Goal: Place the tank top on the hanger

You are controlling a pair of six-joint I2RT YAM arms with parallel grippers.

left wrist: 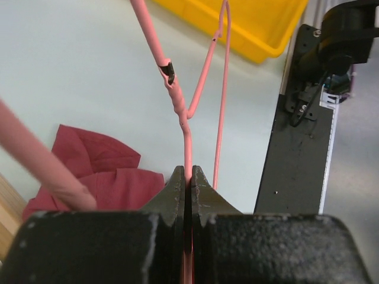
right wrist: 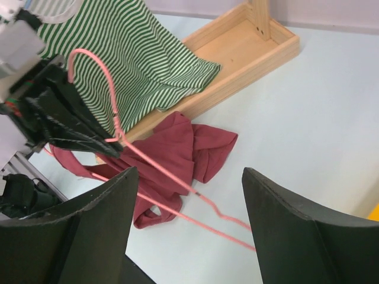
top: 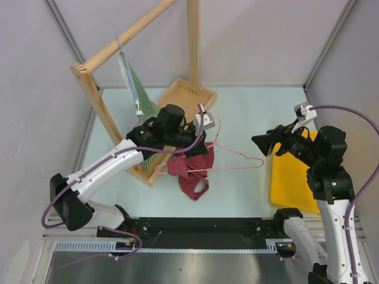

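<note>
I need to move my right gripper down, back and to the left in the top view onto the tank top strap's near corner (top: 205, 187) (right wrist: 170, 215), since it is clear of the pink wire.
The maroon tank top (top: 190, 173) lies crumpled on the table beside the wooden base; it also shows in the left wrist view (left wrist: 100, 171) and the right wrist view (right wrist: 177, 145). My left gripper (top: 204, 139) is shut on the pink wire hanger (top: 240, 167) near its hook and holds it over the tank top, its far end pointing right. The wire (left wrist: 177, 100) runs out from between the closed jaws (left wrist: 188, 177). My right gripper (top: 260, 144) is open and empty, just right of the hanger's tip (right wrist: 160, 171). I cannot tell whether the wire is threaded through the cloth.
A wooden rack (top: 142, 23) with a tray base (top: 177, 97) stands at the back left. A green-and-white striped garment (top: 139, 94) hangs from it on a pale hanger. A yellow tray (top: 293, 171) sits at the right.
</note>
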